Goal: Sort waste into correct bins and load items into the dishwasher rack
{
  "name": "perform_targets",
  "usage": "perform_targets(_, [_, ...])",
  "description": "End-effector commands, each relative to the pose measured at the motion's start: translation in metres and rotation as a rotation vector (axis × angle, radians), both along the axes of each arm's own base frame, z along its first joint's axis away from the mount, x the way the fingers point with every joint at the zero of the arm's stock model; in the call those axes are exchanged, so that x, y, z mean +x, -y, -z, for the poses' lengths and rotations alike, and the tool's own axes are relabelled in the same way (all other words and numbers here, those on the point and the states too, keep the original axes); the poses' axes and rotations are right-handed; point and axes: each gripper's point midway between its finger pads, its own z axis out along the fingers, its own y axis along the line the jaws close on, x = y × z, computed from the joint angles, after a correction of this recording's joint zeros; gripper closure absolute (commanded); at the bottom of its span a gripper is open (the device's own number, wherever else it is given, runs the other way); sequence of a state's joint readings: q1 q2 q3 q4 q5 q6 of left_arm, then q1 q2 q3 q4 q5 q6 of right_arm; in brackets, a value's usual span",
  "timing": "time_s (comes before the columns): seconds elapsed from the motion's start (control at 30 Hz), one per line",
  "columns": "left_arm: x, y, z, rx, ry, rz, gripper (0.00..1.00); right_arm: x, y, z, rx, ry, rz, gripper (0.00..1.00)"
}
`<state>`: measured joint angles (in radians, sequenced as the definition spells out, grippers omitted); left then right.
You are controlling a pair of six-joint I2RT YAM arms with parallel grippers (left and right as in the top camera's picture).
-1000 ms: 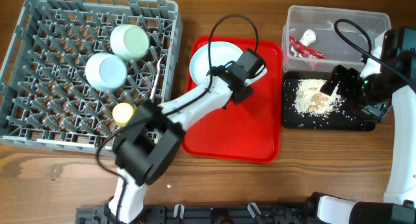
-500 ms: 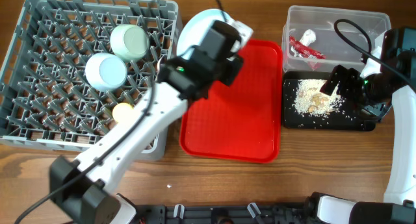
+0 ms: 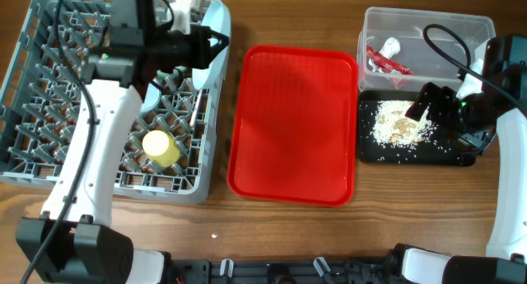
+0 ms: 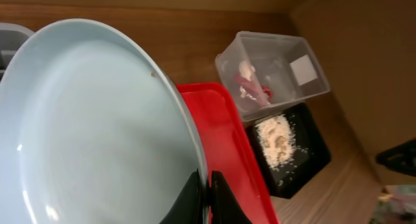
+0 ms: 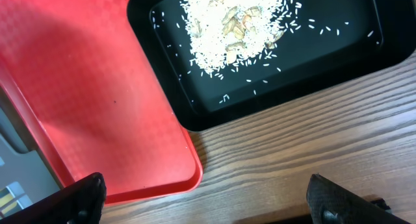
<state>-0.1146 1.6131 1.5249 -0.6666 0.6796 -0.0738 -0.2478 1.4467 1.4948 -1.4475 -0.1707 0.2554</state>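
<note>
The robot's left gripper should next lower the edge-on plate at the rack's side by the red serving tray, then let go of the plate's rim.
My left gripper (image 3: 206, 44) is shut on the rim of the round pale-blue plate (image 4: 84, 133) and holds it tilted on edge over the far right corner of the grey dishwasher rack (image 3: 49, 144). The left wrist view shows the jaws (image 4: 207, 198) pinching the rim. The plate shows edge-on from overhead (image 3: 217, 25). A yellow cup (image 3: 162, 148) lies in the rack. The two mint bowls are hidden under my left arm. My right gripper (image 5: 208, 204) is wide open and empty, above the table by the black tray (image 3: 449, 152).
The red serving tray (image 3: 292, 123) lies bare between rack and bins. The clear tub (image 3: 436, 33) holds the red wrapper (image 3: 387, 62). The black tray holds a heap of rice scraps (image 3: 399, 123), also in the right wrist view (image 5: 234, 23).
My left arm lifted the plate off the red tray and carried it left, over the rack's far right corner. The right arm has not moved.
</note>
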Motion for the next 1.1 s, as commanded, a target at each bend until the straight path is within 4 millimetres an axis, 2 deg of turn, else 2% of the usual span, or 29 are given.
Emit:
perform_targets(0.0, [0.004, -0.004, 0.014, -0.108, -0.081, 0.049, 0.96, 0.0, 0.003, -0.009, -0.026, 0.031, -0.016, 0.0])
perform_targets(0.2, [0.023, -0.02, 0.049, -0.113, -0.155, 0.008, 0.96, 0.0, 0.003, -0.009, -0.026, 0.032, -0.015, 0.0])
perform_targets(0.27, [0.036, -0.028, 0.059, -0.092, -0.14, -0.023, 0.96, 0.0, 0.003, -0.009, -0.026, 0.031, -0.015, 0.0])
perform_targets(0.3, [0.041, -0.031, 0.062, -0.075, -0.129, -0.041, 0.93, 0.0, 0.003, -0.009, -0.026, 0.031, -0.016, 0.0])
perform_targets(0.33, [0.045, -0.036, 0.067, -0.049, -0.126, -0.066, 0.79, 0.0, 0.003, -0.009, -0.026, 0.031, -0.016, 0.0])
perform_targets(0.4, [0.048, -0.041, 0.071, -0.02, -0.126, -0.093, 0.29, 0.001, 0.003, -0.009, -0.026, 0.032, -0.015, 0.0])
perform_targets(0.43, [0.048, -0.041, 0.071, -0.02, -0.127, -0.093, 0.0, 0.001, 0.003, -0.009, -0.027, 0.034, -0.015, 0.0])
perform_targets(0.5, [0.047, -0.041, 0.066, -0.02, -0.115, -0.094, 0.0, 0.001, 0.003, -0.009, -0.027, 0.036, -0.015, 0.0])
perform_targets(0.63, [0.043, -0.054, 0.035, 0.043, -0.032, -0.164, 0.0, 0.003, 0.003, -0.01, -0.029, 0.044, -0.016, 0.0])
perform_targets(0.67, [0.036, -0.061, 0.021, 0.075, -0.006, -0.2, 0.0, 0.006, 0.003, -0.011, -0.025, 0.056, -0.017, 0.0])
perform_targets(0.73, [0.023, -0.072, 0.012, 0.125, -0.017, -0.264, 0.0, 0.014, -0.005, -0.014, 0.016, 0.096, -0.033, 0.0])
perform_targets(0.8, [0.008, -0.088, 0.019, 0.208, -0.089, -0.376, 0.0, 0.026, -0.019, -0.019, 0.052, 0.154, -0.099, 0.0])
perform_targets(0.87, [-0.011, -0.103, 0.036, 0.334, -0.167, -0.444, 0.0, 0.037, -0.032, -0.023, 0.043, 0.201, -0.15, 0.0])
perform_targets(0.93, [-0.033, -0.114, 0.056, 0.446, -0.277, -0.486, 0.0, 0.055, -0.055, -0.029, 0.011, 0.277, -0.259, 0.0])
perform_targets(1.07, [-0.055, -0.12, 0.068, 0.478, -0.391, -0.523, 0.0, 0.09, -0.077, -0.04, -0.104, 0.41, -0.342, 0.0])
